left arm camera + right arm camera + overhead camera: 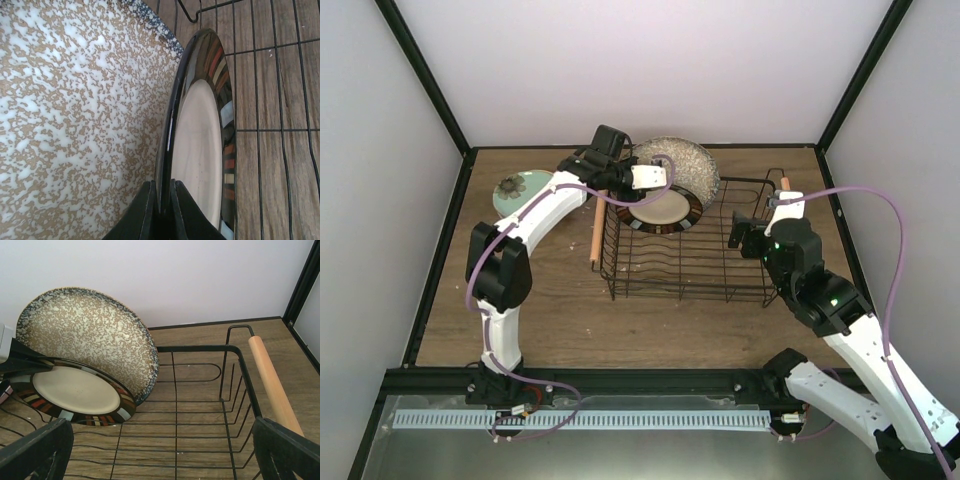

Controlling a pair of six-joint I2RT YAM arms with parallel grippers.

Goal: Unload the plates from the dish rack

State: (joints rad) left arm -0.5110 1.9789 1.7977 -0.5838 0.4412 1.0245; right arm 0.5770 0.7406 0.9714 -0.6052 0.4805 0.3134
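My left gripper will go up clear of the dish rack (720,270), move across, go down and let go, because the pale green plate (522,192) is to its left in the top view.
The black wire dish rack (720,270) stands mid-table. A cream plate with a dark striped rim (660,212) leans at its far left end against a large speckled plate (688,165). My left gripper (650,178) is shut on the striped plate's upper rim. The left wrist view shows both fingers (145,205) pinching that rim (200,145), with the speckled plate (75,100) behind. My right gripper (745,235) is open and empty over the rack's right end. Its wrist view (162,445) shows both plates (75,390) (85,330) across the rack's wires (200,348).
A pale green plate with a flower mark (520,188) lies flat on the table at the far left. The rack's wooden handles sit at its left (592,235) and right (272,385) ends. Black frame posts and white walls enclose the table.
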